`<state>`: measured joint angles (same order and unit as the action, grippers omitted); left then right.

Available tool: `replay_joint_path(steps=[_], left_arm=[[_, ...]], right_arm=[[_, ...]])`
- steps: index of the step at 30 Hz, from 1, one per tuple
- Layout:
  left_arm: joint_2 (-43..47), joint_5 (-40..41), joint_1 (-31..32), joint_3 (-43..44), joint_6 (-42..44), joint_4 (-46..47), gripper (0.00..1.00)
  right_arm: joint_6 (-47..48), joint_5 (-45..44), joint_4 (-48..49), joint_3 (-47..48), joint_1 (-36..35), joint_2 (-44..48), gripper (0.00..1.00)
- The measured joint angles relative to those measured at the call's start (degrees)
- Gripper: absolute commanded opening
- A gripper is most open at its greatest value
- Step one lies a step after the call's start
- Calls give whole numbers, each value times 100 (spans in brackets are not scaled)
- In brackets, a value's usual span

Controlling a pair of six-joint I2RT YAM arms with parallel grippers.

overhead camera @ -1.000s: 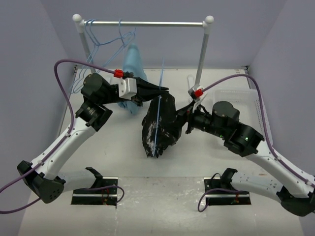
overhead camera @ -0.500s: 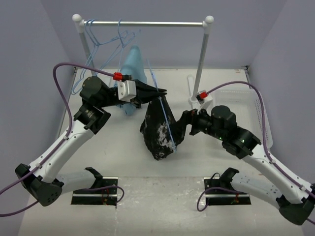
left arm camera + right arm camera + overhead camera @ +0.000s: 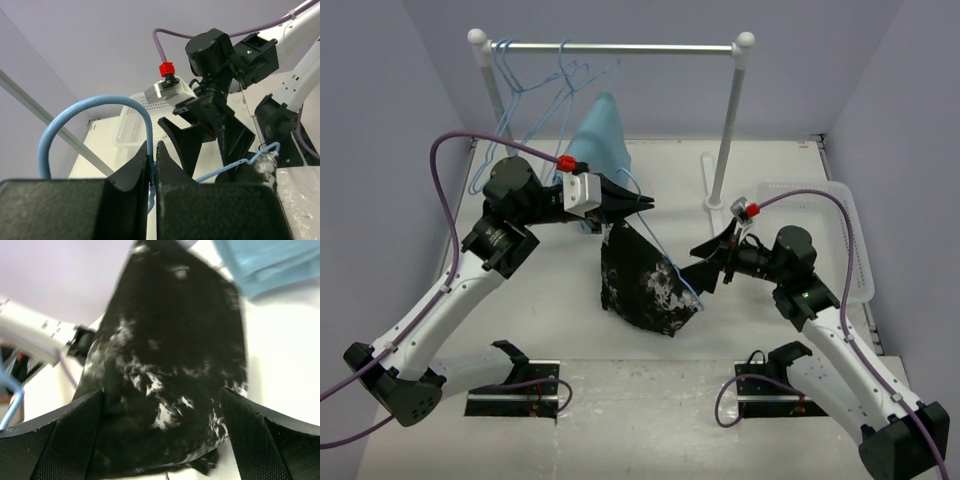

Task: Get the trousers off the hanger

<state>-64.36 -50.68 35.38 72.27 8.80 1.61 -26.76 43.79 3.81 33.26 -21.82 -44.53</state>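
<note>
My right gripper will next move its open fingers outward and to the left in the top view, onto the far edge of the trousers.
The trousers [image 3: 645, 280], black with white blotches, hang over the light-blue wire hanger [image 3: 665, 262] above the table's middle. My left gripper [image 3: 632, 203] is shut on the hanger's neck; in the left wrist view the jaws [image 3: 153, 150] pinch the wire below its curved hook [image 3: 95, 102]. My right gripper [image 3: 704, 262] is open at the trousers' right edge. In the right wrist view its fingers [image 3: 50, 440] stand wide apart and the trousers [image 3: 170, 360] fill the space ahead of them. Contact cannot be told.
A clothes rack bar [image 3: 620, 47] spans the back with several blue hangers [image 3: 520, 90] and a plain light-blue garment [image 3: 600, 135] on it. Its right post [image 3: 725, 130] stands behind my right gripper. A white basket [image 3: 855, 240] sits at the right.
The right arm drew back to the right and toward the near edge. The left gripper shifted slightly down with the hanger. The trousers went from a bundle to a spread, hanging sheet.
</note>
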Motion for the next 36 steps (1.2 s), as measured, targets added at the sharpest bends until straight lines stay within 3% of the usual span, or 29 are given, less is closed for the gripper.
replay_joint_path(steps=[4, 11, 23, 26, 31, 36], left_arm=[[142, 48, 0, -2, -20, 48, 0], [286, -87, -2, -63, -44, 737, 0], [-153, -1001, -11, 42, 251, 557, 0], [-240, -1443, -17, 315, 396, 310, 0], [-326, -1974, -26, 514, 439, 243, 0], [-409, -2323, -42, 535, 415, 203, 0]], right_arm=[[433, 529, -214, 4, -2, 271, 99], [857, 527, -942, 358, -2, 175, 99], [870, -601, -1121, 798, -4, -516, 99], [1272, -538, -1123, 798, -2, -643, 99], [2763, 92, -981, 855, -2, -365, 99], [4011, 835, -1325, 1676, -2, -476, 99]])
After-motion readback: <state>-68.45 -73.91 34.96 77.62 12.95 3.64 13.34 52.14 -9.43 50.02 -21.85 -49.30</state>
